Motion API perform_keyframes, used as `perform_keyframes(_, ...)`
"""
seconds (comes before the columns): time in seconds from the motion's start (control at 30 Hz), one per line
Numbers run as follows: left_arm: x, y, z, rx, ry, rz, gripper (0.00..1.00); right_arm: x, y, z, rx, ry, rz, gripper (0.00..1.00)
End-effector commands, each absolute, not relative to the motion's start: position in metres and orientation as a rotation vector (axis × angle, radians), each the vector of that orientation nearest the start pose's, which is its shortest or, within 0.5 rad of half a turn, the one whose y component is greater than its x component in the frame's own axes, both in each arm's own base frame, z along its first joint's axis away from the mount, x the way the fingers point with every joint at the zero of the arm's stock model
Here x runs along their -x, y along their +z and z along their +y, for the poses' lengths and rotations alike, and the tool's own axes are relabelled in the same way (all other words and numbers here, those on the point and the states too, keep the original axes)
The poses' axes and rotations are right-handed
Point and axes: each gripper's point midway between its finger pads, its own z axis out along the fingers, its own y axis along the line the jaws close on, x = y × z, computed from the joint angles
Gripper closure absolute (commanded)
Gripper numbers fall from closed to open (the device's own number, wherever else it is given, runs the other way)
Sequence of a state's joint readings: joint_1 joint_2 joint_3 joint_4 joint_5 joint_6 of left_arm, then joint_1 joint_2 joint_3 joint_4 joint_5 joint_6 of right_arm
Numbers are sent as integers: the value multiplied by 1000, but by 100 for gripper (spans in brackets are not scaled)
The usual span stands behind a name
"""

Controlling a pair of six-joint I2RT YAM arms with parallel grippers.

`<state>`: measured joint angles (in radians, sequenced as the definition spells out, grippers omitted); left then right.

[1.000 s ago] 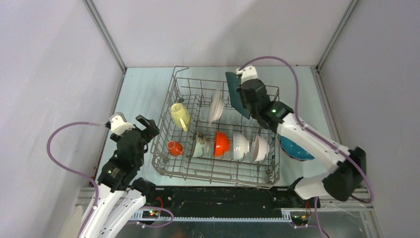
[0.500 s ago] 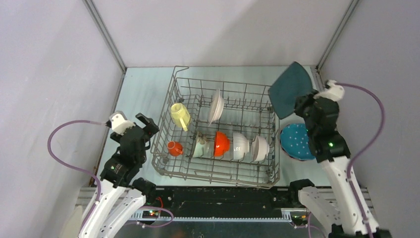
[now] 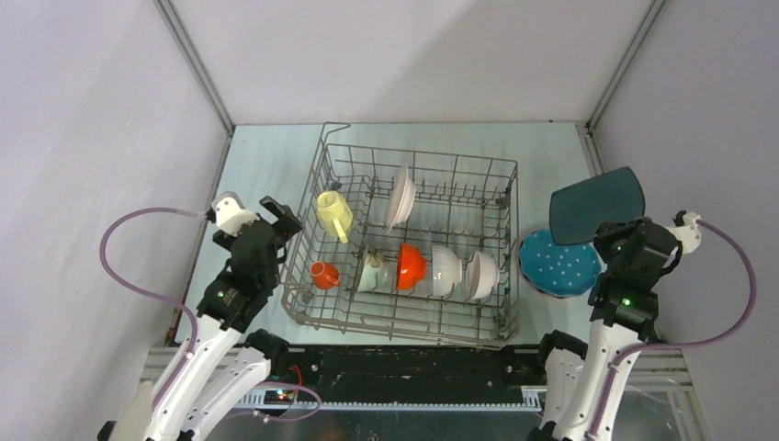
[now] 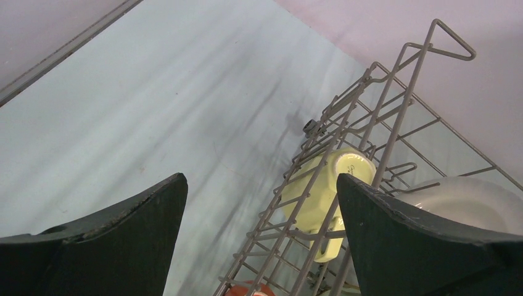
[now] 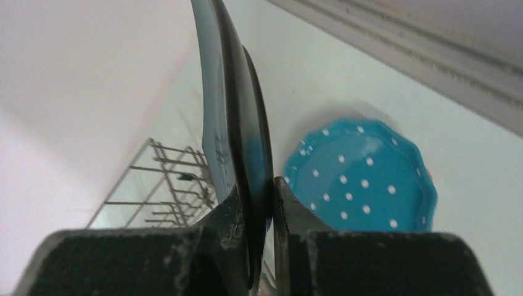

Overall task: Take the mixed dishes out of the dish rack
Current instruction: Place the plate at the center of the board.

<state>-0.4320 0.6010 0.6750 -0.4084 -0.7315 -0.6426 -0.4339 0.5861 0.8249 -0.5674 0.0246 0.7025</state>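
Observation:
My right gripper needs to move down and back first, to get the dark teal plate [image 3: 595, 204] onto the blue dotted one.
The grey wire dish rack [image 3: 418, 151] stands mid-table. It holds a pale yellow cup [image 3: 334, 214] [image 4: 324, 191], a white plate [image 3: 400, 197], a small orange mug [image 3: 323, 275], a pale green bowl [image 3: 372, 271], an orange bowl [image 3: 411, 265] and two white bowls [image 3: 445, 271]. My right gripper [image 3: 614, 234] [image 5: 258, 191] is shut on the edge of a dark teal plate [image 3: 595, 204] [image 5: 237, 111], held in the air right of the rack, above a blue dotted plate [image 3: 560, 266] [image 5: 364, 179] lying on the table. My left gripper [image 3: 262, 216] [image 4: 260, 177] is open and empty beside the rack's left wall.
Grey enclosure walls close in on both sides and at the back. A metal corner post [image 3: 611, 78] rises near the held plate. A looped wire handle [image 4: 453, 43] sticks up at the rack's far left corner.
My right arm has swung the dark teal plate from the rack's back right corner out to the right, over the dotted plate. The left arm shifted only slightly.

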Motion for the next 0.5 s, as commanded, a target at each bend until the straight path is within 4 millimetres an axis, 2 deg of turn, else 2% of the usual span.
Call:
perform_keyframes(0.0, -266, 243, -11, 656, -55, 1656, 2, -239, 262, -74, -1025, 320, 1560, 100)
perform_keyframes(0.2, -264, 237, -9, 660, -42, 1667, 2, -229, 221, -85, -1124, 301, 1573, 100)
perform_keyframes(0.47, -265, 236, -11, 652, -56, 1663, 2, -234, 179, -84, -1186, 368, 1627, 100)
